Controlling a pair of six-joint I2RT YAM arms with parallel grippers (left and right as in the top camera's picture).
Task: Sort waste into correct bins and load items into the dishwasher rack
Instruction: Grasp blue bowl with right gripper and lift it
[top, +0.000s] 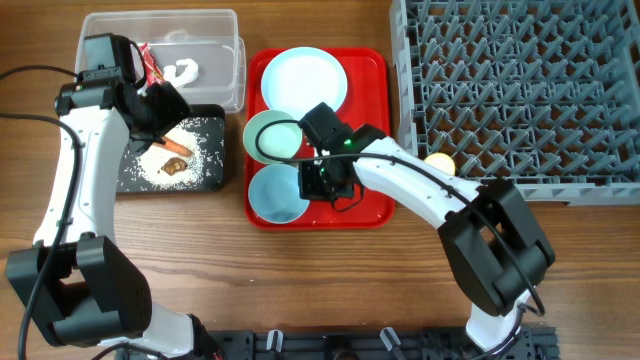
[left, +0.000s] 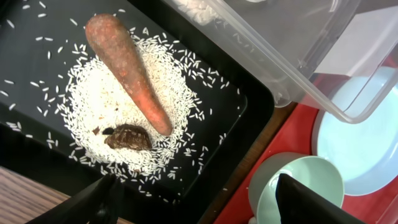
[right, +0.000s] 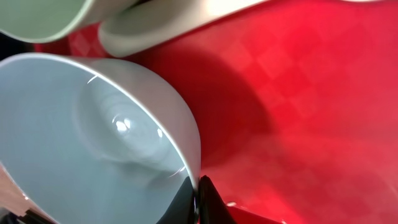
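Note:
The rack's empty far tray-side corner (top: 427, 36) is farther out than my right gripper and to its right in the overhead view, so I will lift the bowl there and let it go.
My right gripper (top: 322, 183) is shut on the rim of the near light blue bowl (top: 275, 194) on the red tray (top: 375, 75); the wrist view shows my fingers (right: 198, 202) pinching the bowl's wall (right: 93, 143). A second bowl (top: 268, 135) and the round plate (top: 304, 80) lie behind it. My left gripper (top: 160, 108) is open and empty over the black tray (top: 205, 175), which holds an orange carrot (left: 127, 68), rice grains (left: 93, 118) and a brown scrap (left: 127, 137). The clear tub (top: 225, 25) holds a red wrapper (top: 150, 65) and white paper (top: 186, 71). The yellow cup (top: 438, 161) sits in the grey rack (top: 520, 90).
The rack fills the back right. The red tray sits between the bins and the rack. The spoon is in view on the red tray. Cables run along the left edge of the wooden table.

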